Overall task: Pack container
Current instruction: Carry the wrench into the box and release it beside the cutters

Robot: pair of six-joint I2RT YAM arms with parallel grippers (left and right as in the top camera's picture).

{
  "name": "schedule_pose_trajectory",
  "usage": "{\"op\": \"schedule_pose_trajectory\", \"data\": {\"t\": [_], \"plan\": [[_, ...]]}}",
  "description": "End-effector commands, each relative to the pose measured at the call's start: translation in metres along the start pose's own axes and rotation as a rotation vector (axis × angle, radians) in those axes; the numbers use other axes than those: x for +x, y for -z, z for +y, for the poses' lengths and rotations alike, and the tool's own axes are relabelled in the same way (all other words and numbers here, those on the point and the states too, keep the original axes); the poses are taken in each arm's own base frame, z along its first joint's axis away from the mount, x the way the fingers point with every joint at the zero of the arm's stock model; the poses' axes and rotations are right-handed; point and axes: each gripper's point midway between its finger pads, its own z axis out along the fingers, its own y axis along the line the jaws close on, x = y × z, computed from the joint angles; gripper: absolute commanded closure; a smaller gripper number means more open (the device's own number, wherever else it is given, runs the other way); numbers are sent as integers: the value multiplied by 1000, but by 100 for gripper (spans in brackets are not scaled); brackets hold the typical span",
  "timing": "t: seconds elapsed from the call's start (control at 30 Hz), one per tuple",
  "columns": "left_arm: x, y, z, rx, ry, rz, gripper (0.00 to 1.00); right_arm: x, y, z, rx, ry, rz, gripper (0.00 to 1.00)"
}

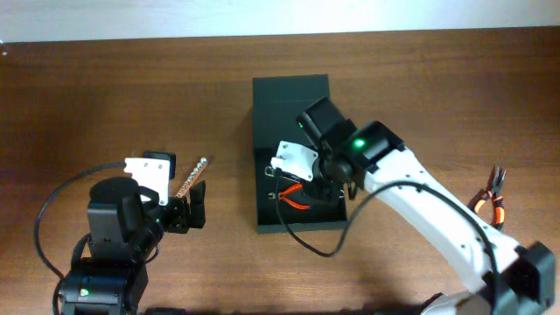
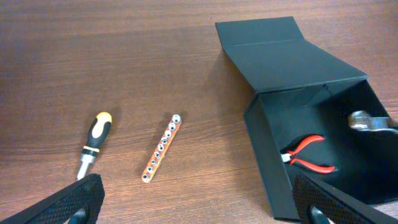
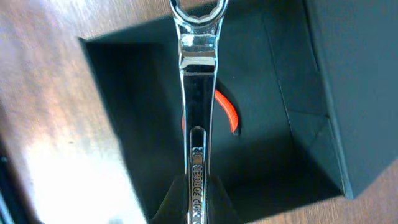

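Observation:
My right gripper needs to move the chrome wrench farther down into the container next, and then let go of it over the red-handled pliers (image 1: 294, 198).
The dark container (image 1: 262, 157) sits open at the table's middle, its flap lid (image 1: 290, 90) laid back. It also shows in the left wrist view (image 2: 273, 155) and the right wrist view (image 3: 348, 93). Red-handled pliers (image 1: 294, 198) lie inside (image 2: 309, 155), partly seen in the right wrist view (image 3: 227, 111). My right gripper (image 3: 198, 196) is shut on a chrome wrench (image 3: 198, 81) and holds it over the container's inside; the wrench end shows in the left wrist view (image 2: 367, 121). My left gripper (image 2: 193, 202) is open and empty, high over the table left of the container.
A yellow-and-black screwdriver (image 2: 93, 142) and an orange rail of sockets (image 2: 161, 148), also seen from overhead (image 1: 191, 177), lie on the wood left of the container. Orange-and-black pliers (image 1: 495, 197) lie at the table's right edge.

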Motion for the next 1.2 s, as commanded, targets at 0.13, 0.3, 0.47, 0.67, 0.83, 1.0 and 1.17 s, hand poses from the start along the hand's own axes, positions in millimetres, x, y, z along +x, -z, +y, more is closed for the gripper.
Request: {"op": "schedule_pose_trajectory", "data": {"t": [0.13,0.3,0.47,0.67,0.83,1.0,1.17], "plan": [[-8,5,-1,6,-15,-23,1,9,-50,-17,-47,13,76,96],[-8,5,-1,6,-15,-23,1,18,-91,-17,-107,-4,134,96],[-8,5,-1,6,-15,-23,1,26,-114,-16,-138,-13,170,92],[-8,5,-1,6,-15,-23,1,26,-119,-18,-138,-13,171,68],[-8,5,-1,6,-15,-23,1,25,-114,-18,-139,-14,173,48],[-8,5,-1,6,-15,-23,1,-2,-55,-44,-35,-117,148,47],[-8,5,-1,6,-15,-23,1,-12,45,-102,230,-389,82,45]]}}
